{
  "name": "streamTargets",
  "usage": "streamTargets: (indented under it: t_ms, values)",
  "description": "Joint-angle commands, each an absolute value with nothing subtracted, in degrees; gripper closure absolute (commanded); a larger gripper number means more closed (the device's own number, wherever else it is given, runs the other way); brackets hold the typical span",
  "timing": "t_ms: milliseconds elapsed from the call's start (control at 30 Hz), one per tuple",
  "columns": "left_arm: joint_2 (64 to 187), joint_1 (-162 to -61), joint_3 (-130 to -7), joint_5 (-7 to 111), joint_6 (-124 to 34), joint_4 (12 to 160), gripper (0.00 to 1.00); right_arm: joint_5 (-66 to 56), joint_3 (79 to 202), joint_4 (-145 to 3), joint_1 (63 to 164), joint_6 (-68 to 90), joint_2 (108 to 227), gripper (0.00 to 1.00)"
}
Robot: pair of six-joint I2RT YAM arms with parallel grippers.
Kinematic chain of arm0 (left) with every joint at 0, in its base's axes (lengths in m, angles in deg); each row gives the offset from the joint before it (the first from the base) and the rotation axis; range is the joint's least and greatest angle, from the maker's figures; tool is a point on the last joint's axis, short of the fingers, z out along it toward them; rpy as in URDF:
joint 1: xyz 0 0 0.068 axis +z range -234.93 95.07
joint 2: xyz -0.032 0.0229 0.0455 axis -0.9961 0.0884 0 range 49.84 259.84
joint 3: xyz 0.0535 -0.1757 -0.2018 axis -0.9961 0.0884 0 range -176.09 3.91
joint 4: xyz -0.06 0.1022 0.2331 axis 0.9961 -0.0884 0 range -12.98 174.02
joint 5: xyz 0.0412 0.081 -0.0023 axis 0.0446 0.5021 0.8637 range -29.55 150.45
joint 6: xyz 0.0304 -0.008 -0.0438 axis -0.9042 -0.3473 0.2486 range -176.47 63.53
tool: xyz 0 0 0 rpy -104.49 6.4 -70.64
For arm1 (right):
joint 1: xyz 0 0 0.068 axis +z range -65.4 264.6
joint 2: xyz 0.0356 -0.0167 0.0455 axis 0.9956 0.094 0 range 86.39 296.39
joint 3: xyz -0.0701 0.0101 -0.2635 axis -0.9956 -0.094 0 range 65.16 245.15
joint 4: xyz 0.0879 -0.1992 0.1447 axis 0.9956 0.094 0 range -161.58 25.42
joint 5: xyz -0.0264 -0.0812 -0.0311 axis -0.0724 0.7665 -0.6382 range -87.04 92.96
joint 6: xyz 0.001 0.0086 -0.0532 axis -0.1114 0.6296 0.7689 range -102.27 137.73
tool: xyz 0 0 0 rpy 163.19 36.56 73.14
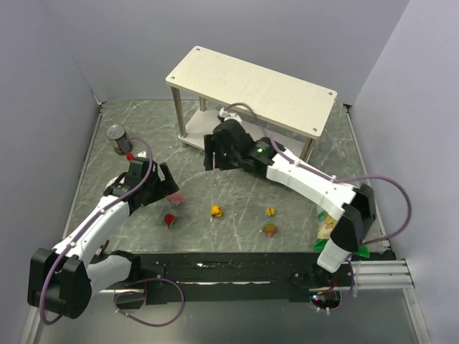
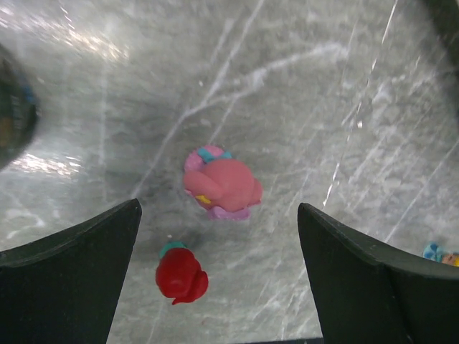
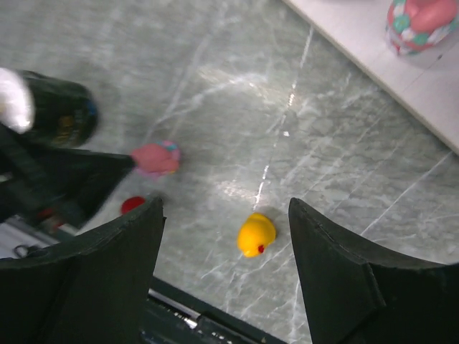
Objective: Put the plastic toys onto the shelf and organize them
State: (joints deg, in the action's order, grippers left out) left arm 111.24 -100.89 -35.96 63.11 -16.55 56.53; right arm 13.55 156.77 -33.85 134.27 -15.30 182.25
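Observation:
The red toy (image 2: 181, 275) is close beside the body of the pink toy. So my left gripper will next go down toward the tabletop with its fingers on both sides of only the pink toy's body, and then close.
The shelf (image 1: 251, 82) stands at the back, and a pink-and-white toy (image 3: 419, 21) sits on its lower board (image 3: 401, 79). Loose plastic toys lie on the grey table: a pink one (image 1: 174, 198), a red one (image 1: 170, 219), an orange-yellow one (image 1: 216, 211), a yellow-blue one (image 1: 270, 212) and a brown-pink one (image 1: 270, 230). My left gripper (image 1: 168, 180) hangs open just above the pink toy (image 2: 221, 185), with the red toy (image 2: 181, 275) near its left finger. My right gripper (image 1: 210, 154) is open and empty in front of the shelf, above the orange-yellow toy (image 3: 256, 234).
A metal can (image 1: 117, 138) stands at the left with a small red thing (image 1: 130, 155) beside it. A green chips bag (image 1: 326, 229) lies at the right, partly under the right arm. Grey walls close in the table on three sides.

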Motion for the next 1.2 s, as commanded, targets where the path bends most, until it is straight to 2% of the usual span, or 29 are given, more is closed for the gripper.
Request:
streamTargets:
  t_ms: [0,200,367,500,800,1167]
  values:
    - [113.03,-101.45,-37.83,57.99,-14.29,56.25,0.04,14.57,159.73,-33.27,134.09,-13.38,174.56,0.23]
    - [115.05,-101.62,-37.57,55.71,-9.90,55.71,0.01,14.13,159.02,-31.42,134.00,-13.55,170.69,0.23]
    - [116.54,-101.62,-37.31,56.58,-5.16,57.30,0.13,14.21,157.09,-31.95,134.09,-13.38,167.26,0.23]
    - [116.90,-101.62,-37.39,58.77,-1.29,56.78,0.16,15.09,156.39,-31.42,134.09,-13.20,165.94,0.23]
    - [115.05,-101.62,-35.38,57.46,12.33,58.44,0.28,16.85,154.01,-29.75,133.03,-13.29,162.60,0.23]
    - [113.91,-101.62,-32.47,62.12,19.46,58.96,0.28,17.55,150.15,-29.22,130.57,-13.91,158.29,0.23]
